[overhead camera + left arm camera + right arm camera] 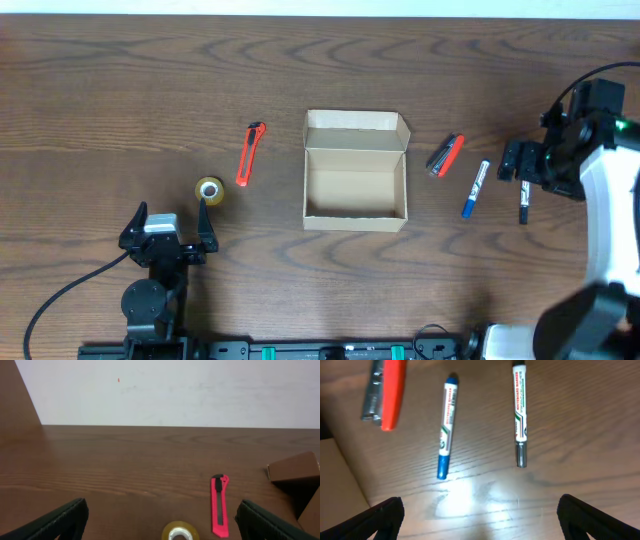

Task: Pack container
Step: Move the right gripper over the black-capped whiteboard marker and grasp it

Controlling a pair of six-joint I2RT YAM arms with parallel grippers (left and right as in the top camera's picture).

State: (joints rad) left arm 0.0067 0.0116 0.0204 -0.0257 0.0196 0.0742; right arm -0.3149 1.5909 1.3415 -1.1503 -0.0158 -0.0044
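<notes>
The right gripper moves away from the blue marker next, then comes down to the green-labelled marker's body (pixel 525 193) (pixel 520 411).
The container (pixel 355 212) is a tan cardboard box standing open mid-table, its flap lid up at the back; one corner (pixel 295 466) shows in the left wrist view. My left gripper (pixel 170 217) is open and empty, just short of a tape roll (pixel 210 190), which lies between the fingers (pixel 161 508) in the wrist view (pixel 180 531). My right gripper (pixel 518 165) is open and empty, above a blue marker (pixel 446 425) and a green-labelled marker (pixel 520 415); its fingers (pixel 480 505) are apart from both.
A red box cutter (pixel 250 153) lies left of the box and also shows in the left wrist view (pixel 220 512). A red and grey stapler (pixel 446 154) lies right of the box, then the blue marker (pixel 475 189) and the other marker (pixel 524 203).
</notes>
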